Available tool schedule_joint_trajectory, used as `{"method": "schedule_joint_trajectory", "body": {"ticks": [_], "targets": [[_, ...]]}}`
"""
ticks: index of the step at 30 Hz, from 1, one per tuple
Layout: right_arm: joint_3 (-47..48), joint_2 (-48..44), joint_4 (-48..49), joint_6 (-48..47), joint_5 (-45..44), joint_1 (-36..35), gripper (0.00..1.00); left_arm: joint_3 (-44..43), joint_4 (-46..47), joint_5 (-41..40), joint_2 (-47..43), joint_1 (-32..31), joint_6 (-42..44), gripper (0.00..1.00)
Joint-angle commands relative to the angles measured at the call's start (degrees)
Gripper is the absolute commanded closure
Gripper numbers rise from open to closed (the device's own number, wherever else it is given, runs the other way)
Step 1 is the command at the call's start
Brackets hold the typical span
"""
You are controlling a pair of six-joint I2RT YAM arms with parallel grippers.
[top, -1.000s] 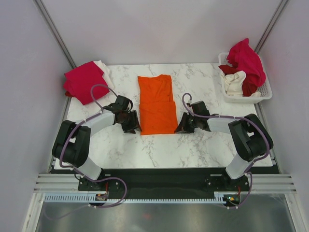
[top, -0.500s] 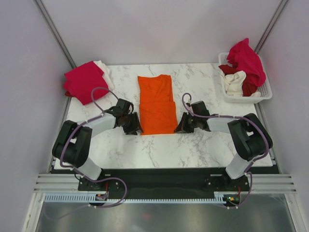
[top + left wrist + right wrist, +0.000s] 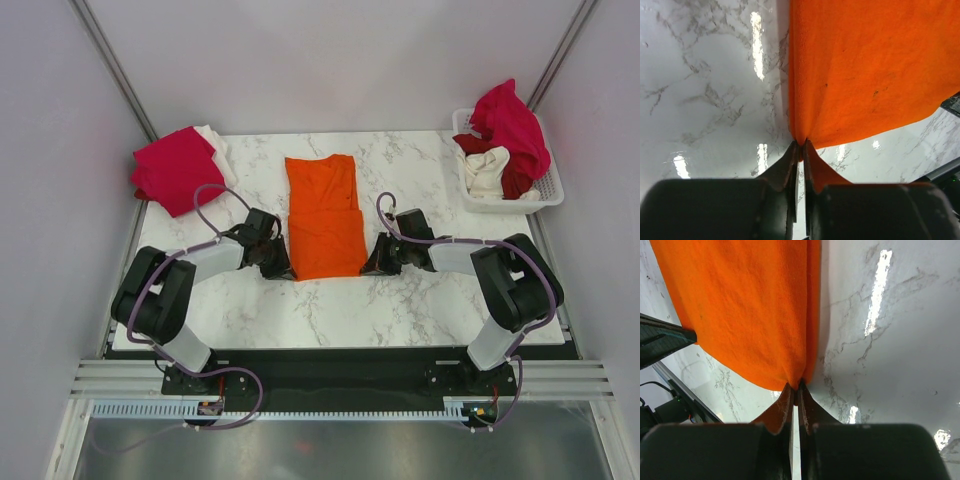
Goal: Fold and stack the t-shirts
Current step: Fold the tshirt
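Note:
My right gripper raises the pinched corner of the orange t-shirt next. It carries it outward toward the still-long orange t-shirt's far end (image 3: 343, 168) and releases it while still well above the table, so that it drops into place.
The bright orange t-shirt (image 3: 325, 215) lies as a long folded strip in the middle of the marble table (image 3: 420, 300). My left gripper (image 3: 281, 268) is shut on its near left corner, and my right gripper (image 3: 368, 266) is shut on its near right corner. In the left wrist view the jaws (image 3: 801, 145) pinch the orange cloth (image 3: 865, 65); in the right wrist view the jaws (image 3: 795, 386) pinch it too (image 3: 740, 305). A crimson-pink shirt (image 3: 175, 170) lies folded over a white one (image 3: 215, 140) at the far left.
A white slotted basket (image 3: 545, 195) at the far right holds a crimson-pink shirt (image 3: 515, 120), a cream shirt (image 3: 487, 170) and a dark red one (image 3: 470, 145). Grey walls close in the table on both sides.
My left gripper has closed in on the near left corner of the orange shirt, and its near edge has stayed in place.

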State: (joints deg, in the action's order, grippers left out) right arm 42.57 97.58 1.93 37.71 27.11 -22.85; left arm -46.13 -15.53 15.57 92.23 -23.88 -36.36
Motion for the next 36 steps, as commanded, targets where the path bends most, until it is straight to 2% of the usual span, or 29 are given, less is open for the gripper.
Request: {"method": "schedule_joint_trajectory", "body": {"ticks": [1, 2, 7, 11, 14, 20, 25, 26, 31, 36], "targets": [[0.41, 1.74, -0.97, -1.94, -1.80, 0.00, 1.00, 1.13, 1.55, 0.07, 0.41, -0.55, -1.52, 0.90], [0.33, 1.74, -1.05, -1.94, -1.71, 0.00, 1.00, 1.04, 1.55, -0.02, 0.41, -0.55, -1.61, 0.98], [-0.29, -0.19, -1.76, -1.68, -1.27, -0.09, 1.00, 1.83, 1.38, 0.60, -3.62, -1.17, -2.40, 0.98], [-3.00, -6.60, -6.40, -1.68, -2.59, -0.18, 1.00, 5.25, -0.89, 1.04, -10.04, -1.17, -3.54, 0.98], [-4.94, -17.12, -10.52, -1.42, -4.87, -0.70, 1.00, 6.83, -3.97, 0.78, -14.26, -1.43, -4.07, 0.98], [-5.83, -32.42, -19.14, 1.74, -8.48, -5.00, 1.00, 8.69, -10.47, 1.39, -26.10, -3.37, -6.26, 0.98], [-4.34, -40.00, -25.22, 4.82, -11.38, -8.43, 1.00, 6.41, -12.51, 1.48, -32.98, -4.16, -6.97, 0.98], [-3.12, -41.58, -26.79, 5.17, -11.99, -8.52, 1.00, 4.31, -19.82, 1.74, -34.38, -4.16, -7.75, 0.98], [5.74, -40.02, -31.46, 2.46, -15.33, -8.53, 1.00, -5.71, -28.75, -2.91, -32.21, -4.16, -4.78, 0.98], [14.29, -31.59, -35.51, -1.67, -20.34, -8.18, 1.00, -17.14, -32.37, -5.90, -23.78, -4.07, -1.61, 0.98]]}}
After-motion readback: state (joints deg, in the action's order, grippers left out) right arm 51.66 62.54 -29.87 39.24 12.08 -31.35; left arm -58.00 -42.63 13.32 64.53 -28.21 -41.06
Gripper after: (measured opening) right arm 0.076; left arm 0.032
